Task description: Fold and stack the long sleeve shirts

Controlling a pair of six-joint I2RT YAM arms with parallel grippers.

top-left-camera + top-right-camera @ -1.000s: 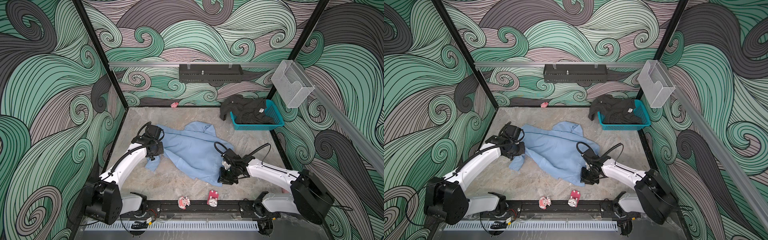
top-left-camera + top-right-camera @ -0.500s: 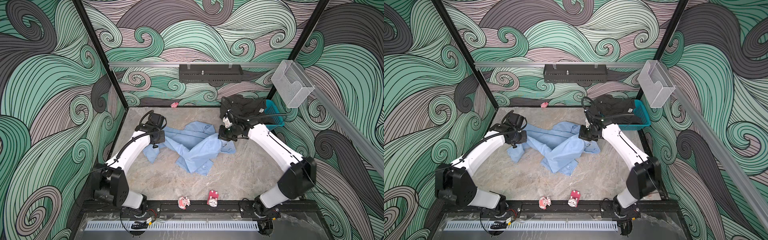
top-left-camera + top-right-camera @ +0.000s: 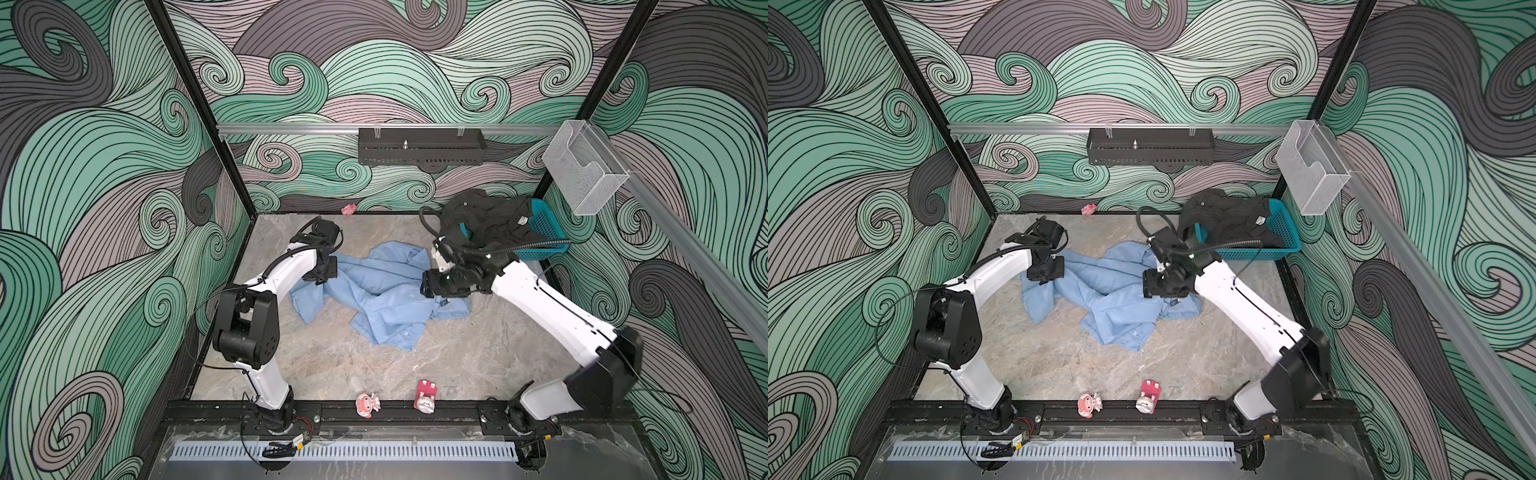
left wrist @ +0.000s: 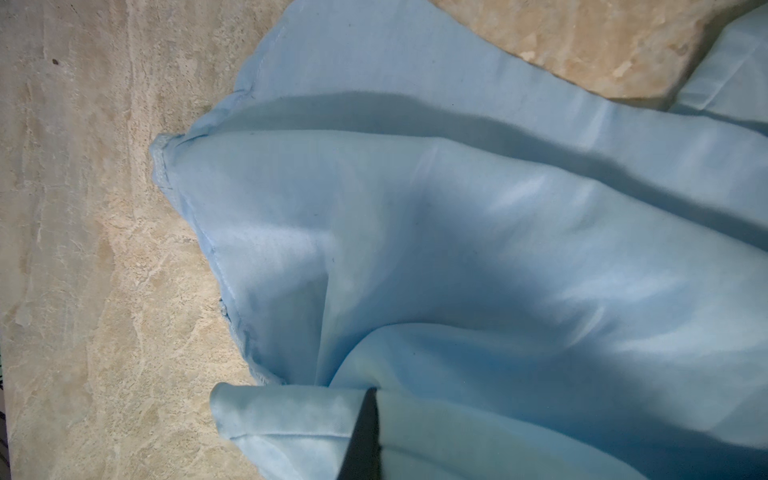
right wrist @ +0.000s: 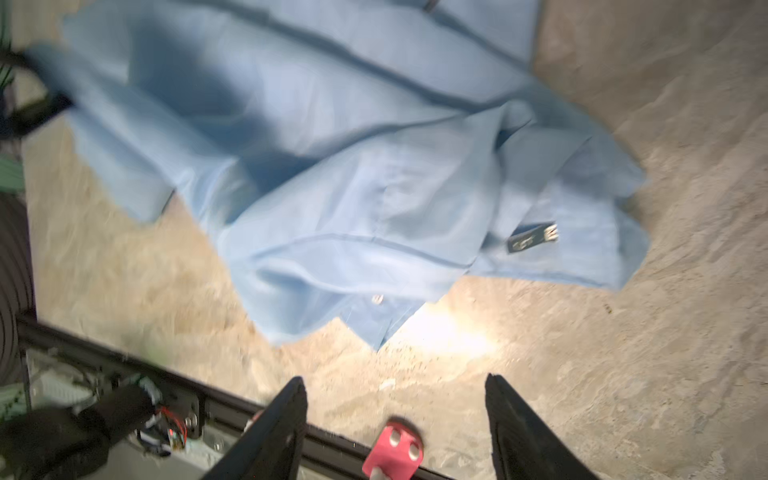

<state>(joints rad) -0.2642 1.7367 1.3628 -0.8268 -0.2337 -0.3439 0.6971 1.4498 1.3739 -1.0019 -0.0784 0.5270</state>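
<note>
I need to lower my right gripper next, with its fingers open, onto the buttoned cuff (image 3: 409, 341) (image 5: 377, 318), which lies below and sticks out from the shirt's near edge.
The light blue long sleeve shirt (image 3: 382, 295) (image 3: 1104, 299) lies crumpled on the marble table in both top views, its dark neck label (image 5: 533, 237) facing up. My left gripper (image 3: 322, 276) (image 4: 372, 392) is shut on a fold at the shirt's left edge, with cloth wrapped round the dark finger. My right gripper (image 3: 428, 286) (image 5: 395, 386) hangs open just above the shirt's right side, nothing between its fingers. The dark long sleeve shirt (image 3: 490, 220) (image 3: 1229, 220) is heaped in the basket at the back right.
The teal basket (image 3: 548, 224) stands in the back right corner. Two small pink toys (image 3: 368, 405) (image 3: 426, 397) lie by the black front rail, another pink bit (image 3: 348, 208) at the back wall. A black shelf (image 3: 422, 146) and a clear holder (image 3: 584, 166) hang on the walls.
Both arms shifted the blue shirt about in nearly the same place on the table. The right gripper has since opened and let the cloth drop; the left stays shut on it.
</note>
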